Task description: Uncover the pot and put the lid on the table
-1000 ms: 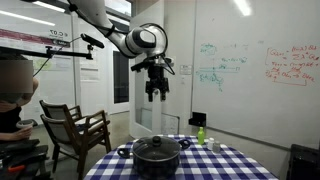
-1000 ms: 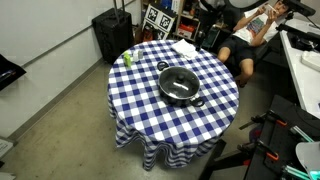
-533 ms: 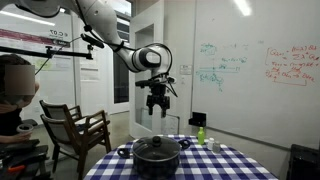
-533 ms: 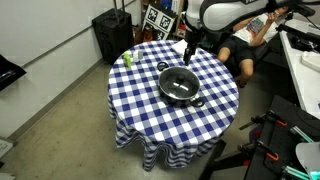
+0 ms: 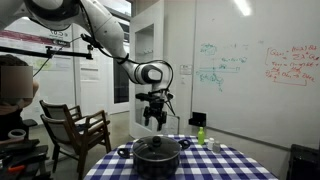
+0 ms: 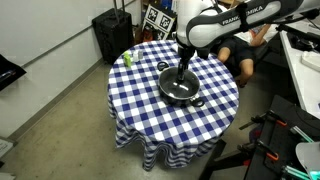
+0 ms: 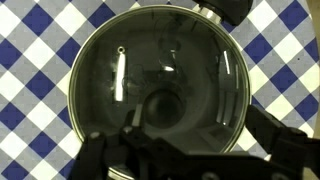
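The black knob point(image 5: 156, 140) sits below, off the fingers' middle, so my gripper needs to go left in the wrist view and down around it next.
The black pot point(image 5: 156, 158) stands on the table with the blue-and-white checkered cloth point(image 5: 232, 166), also shown in an exterior view from above point(image 6: 140, 105). The glass lid point(image 7: 150, 60) with its dark central knob point(image 7: 160, 108) covers the pot point(image 6: 197, 100) and fills the wrist view. My gripper point(image 5: 153, 119) hangs open and empty a short way above the lid, over its knob; it also shows in an exterior view point(image 6: 181, 72). In the wrist view its fingers point(image 7: 198, 140) frame the lower edge on either side of the knob, touching nothing.
A small green bottle point(image 5: 200, 133) stands near the table's edge point(image 6: 128, 58), with small white shakers beside it. A wooden armchair point(image 5: 75, 130) and a seated person point(image 5: 15, 95) are beside the table. A black case point(image 6: 112, 35) stands on the floor.
My gripper has come down from high above the table to just over the lid. The pot and lid have not moved.
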{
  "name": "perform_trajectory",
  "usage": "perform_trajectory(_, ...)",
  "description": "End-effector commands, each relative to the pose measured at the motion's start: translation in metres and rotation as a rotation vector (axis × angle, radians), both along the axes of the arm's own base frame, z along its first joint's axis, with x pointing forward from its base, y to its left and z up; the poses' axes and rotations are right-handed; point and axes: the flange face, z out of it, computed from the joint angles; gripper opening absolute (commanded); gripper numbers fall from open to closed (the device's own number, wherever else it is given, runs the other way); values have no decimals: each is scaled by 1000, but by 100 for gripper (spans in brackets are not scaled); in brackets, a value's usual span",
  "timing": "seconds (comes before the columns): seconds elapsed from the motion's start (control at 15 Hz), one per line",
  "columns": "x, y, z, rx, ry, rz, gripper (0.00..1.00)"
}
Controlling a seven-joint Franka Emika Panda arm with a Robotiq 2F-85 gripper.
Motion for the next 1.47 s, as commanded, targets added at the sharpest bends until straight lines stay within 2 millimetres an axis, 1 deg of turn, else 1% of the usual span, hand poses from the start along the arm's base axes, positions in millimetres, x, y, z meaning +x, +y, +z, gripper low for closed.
perform_trajectory(0.0, 5, -2, -16, 32, 37, -3, 100)
perform_trajectory(0.07, 5, -2, -19, 17, 36, -5, 100)
perform_trajectory(0.33, 15, -6, -15, 0, 10, -10, 100)
perform_trajectory(0.6, 22, -15, -19, -3, 11, -19, 100)
perform_trajectory(1.07, 26, -13, -43, -8, 23, -16, 100)
perform_trajectory(1.4, 26, -16, -57, -22, 41, -20, 100)
